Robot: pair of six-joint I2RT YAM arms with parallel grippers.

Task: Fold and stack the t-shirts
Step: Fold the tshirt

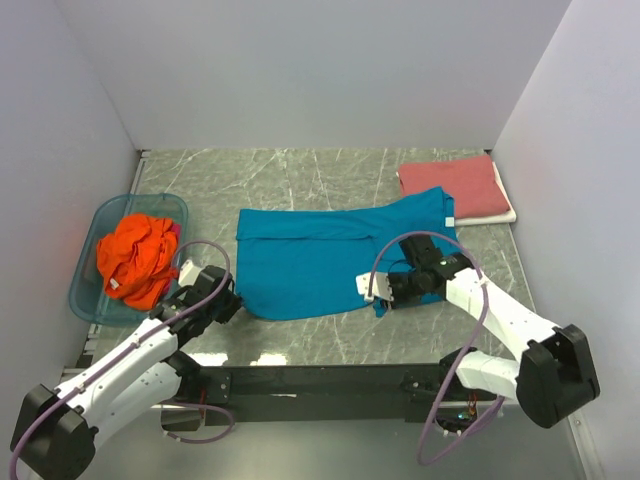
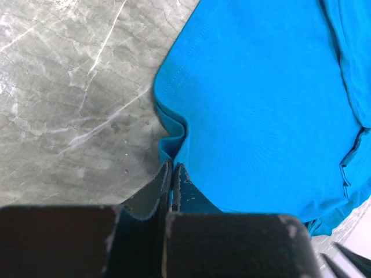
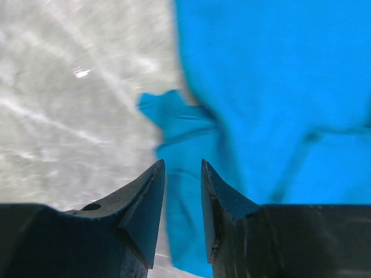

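My right gripper should move down a little next onto the teal t-shirt's near edge (image 1: pixel 383 309) (image 3: pixel 174 155), because the cloth is still below the gap between its open fingers.
The teal t-shirt (image 1: pixel 330 255) lies spread across the middle of the table, its upper part folded over. My left gripper (image 1: pixel 232 307) is at the shirt's near left corner. In the left wrist view that gripper (image 2: pixel 172 167) is shut on a puckered fold of the teal t-shirt (image 2: pixel 261 104). My right gripper (image 1: pixel 378 292) stands open at the shirt's near right edge. In the right wrist view it (image 3: pixel 182 165) has teal cloth (image 3: pixel 272 75) lying below the gap between its fingers. The red t-shirt (image 1: pixel 450 188) lies folded at the back right. The orange t-shirt (image 1: pixel 135 258) is bunched up in the tub.
A translucent blue tub (image 1: pixel 85 298) stands at the left edge of the table and holds the orange shirt. A white cloth edge (image 1: pixel 508 213) shows under the red shirt. Grey walls close in the left, back and right sides.
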